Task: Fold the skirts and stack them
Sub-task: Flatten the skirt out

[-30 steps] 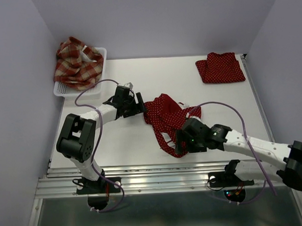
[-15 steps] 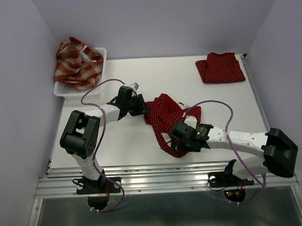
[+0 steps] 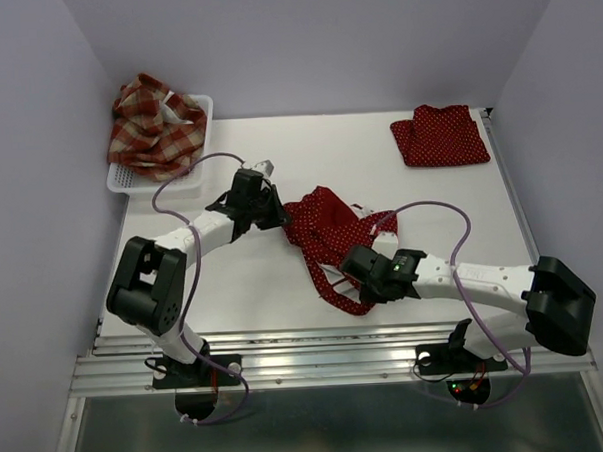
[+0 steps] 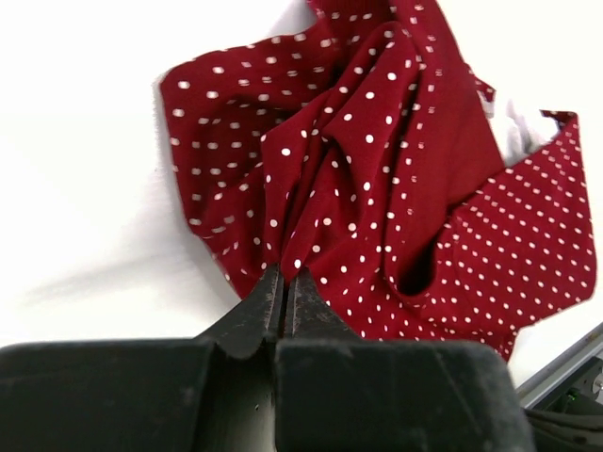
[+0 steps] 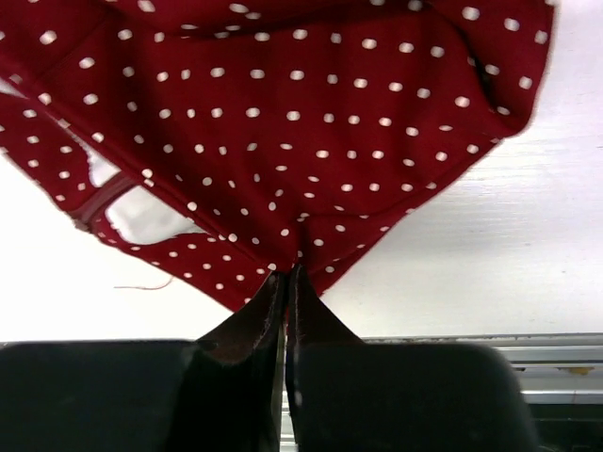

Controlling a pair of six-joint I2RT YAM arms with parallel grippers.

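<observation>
My left gripper should next lift the skirt's edge high above the tabletop and outward, then let go in the air so the skirt drops, because the cloth lies crumpled.
A crumpled dark red polka-dot skirt (image 3: 327, 230) lies at the table's middle. My left gripper (image 3: 284, 219) is shut on its left edge, and the cloth (image 4: 358, 169) bunches into folds right at the closed tips (image 4: 285, 273). My right gripper (image 3: 350, 274) is shut on the skirt's near corner (image 5: 301, 141), pinched at the tips (image 5: 287, 273). A second polka-dot skirt (image 3: 440, 135) lies folded flat at the far right. The plaid skirt (image 3: 155, 125) is heaped in the basket at the far left.
The white mesh basket (image 3: 129, 179) stands at the table's far left corner. A metal rail (image 3: 317, 340) runs along the near edge by the arm bases. Purple walls close in the left, far and right sides.
Both grippers went from open to shut on the middle polka-dot skirt. The right arm swung left and lower along the near edge; the left gripper edged toward the cloth.
</observation>
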